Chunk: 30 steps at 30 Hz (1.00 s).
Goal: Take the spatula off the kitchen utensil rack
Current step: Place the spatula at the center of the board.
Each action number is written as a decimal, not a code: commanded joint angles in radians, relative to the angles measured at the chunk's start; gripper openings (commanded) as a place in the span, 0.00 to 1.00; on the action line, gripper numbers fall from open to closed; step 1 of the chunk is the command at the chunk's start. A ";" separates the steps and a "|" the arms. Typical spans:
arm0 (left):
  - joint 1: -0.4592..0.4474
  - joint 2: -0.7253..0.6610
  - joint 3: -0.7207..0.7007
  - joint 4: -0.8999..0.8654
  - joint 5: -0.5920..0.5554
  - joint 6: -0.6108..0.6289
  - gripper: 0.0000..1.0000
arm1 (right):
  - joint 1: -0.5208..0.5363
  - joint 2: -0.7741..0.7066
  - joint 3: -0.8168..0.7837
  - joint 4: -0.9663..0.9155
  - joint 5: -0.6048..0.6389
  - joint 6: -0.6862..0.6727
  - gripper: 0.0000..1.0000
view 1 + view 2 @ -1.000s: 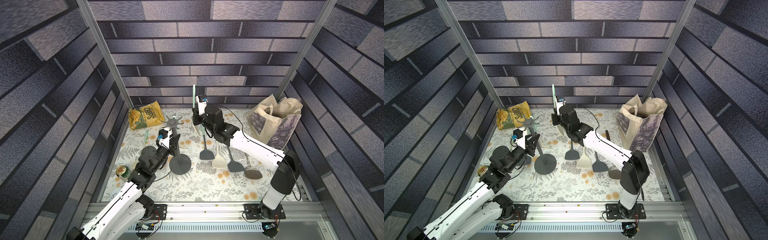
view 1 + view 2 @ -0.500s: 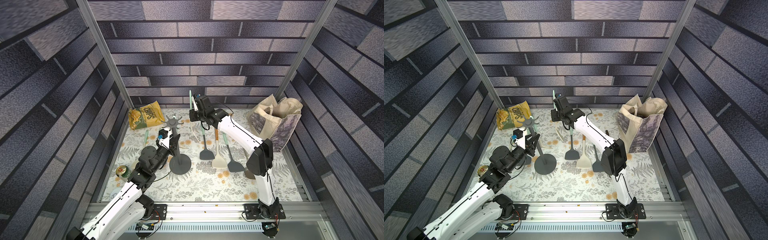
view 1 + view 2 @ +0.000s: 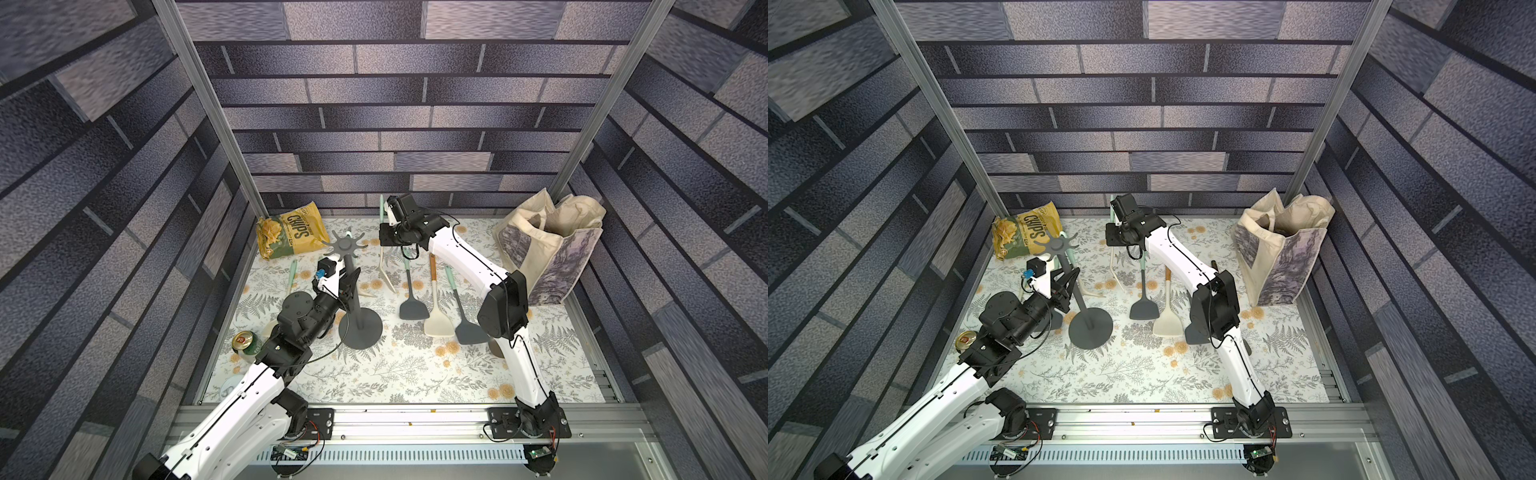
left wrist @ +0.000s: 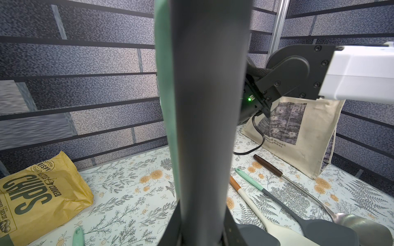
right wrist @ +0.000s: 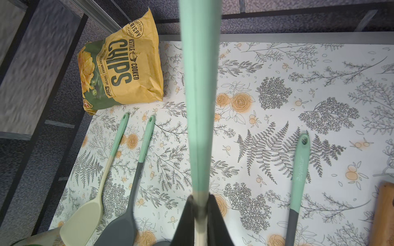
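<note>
The right gripper lowers next to the open tabletop below it, beside the flat spatulas, and releases, as the spatula is clear of the rack's hooks.
The spatula (image 3: 381, 208), with a mint handle and a cream lower part, hangs in the air at the back of the table, handle end up. My right gripper (image 3: 387, 232) is shut on it near the colour change; in the right wrist view the handle (image 5: 199, 85) runs out from between the dark fingers (image 5: 185, 223). It is apart from the kitchen utensil rack (image 3: 360, 328), to the right of its hook crown (image 3: 345, 245). My left gripper (image 3: 351, 276) is shut on the rack's upright pole (image 4: 209, 106), which fills the left wrist view.
A chips bag (image 3: 291, 237) lies at the back left, a tote bag (image 3: 552, 245) stands at the back right, and a can (image 3: 245, 343) sits by the left arm. Several spatulas (image 3: 436, 324) and a metal spoon (image 4: 362, 225) lie flat right of the rack.
The right arm's elbow has swung up and in from the front right, and the held spatula has shifted slightly left and lower. The left arm and rack have not moved.
</note>
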 commanded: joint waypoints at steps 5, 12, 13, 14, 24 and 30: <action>-0.004 0.021 0.012 -0.082 -0.020 0.015 0.10 | -0.010 0.103 0.012 0.036 -0.058 0.058 0.00; -0.004 0.021 0.013 -0.087 -0.023 0.018 0.11 | -0.009 0.173 0.018 0.026 0.003 0.050 0.00; -0.004 0.022 0.014 -0.086 -0.023 0.020 0.11 | -0.009 0.182 0.020 0.026 0.013 0.050 0.00; -0.004 0.023 0.015 -0.086 -0.022 0.022 0.11 | -0.010 0.189 0.018 0.030 0.025 0.050 0.00; -0.004 0.020 0.008 -0.091 -0.028 0.020 0.11 | -0.009 0.198 -0.104 0.225 0.053 0.152 0.00; -0.004 0.018 0.003 -0.093 -0.033 0.018 0.12 | -0.006 0.250 -0.015 0.158 0.130 0.130 0.00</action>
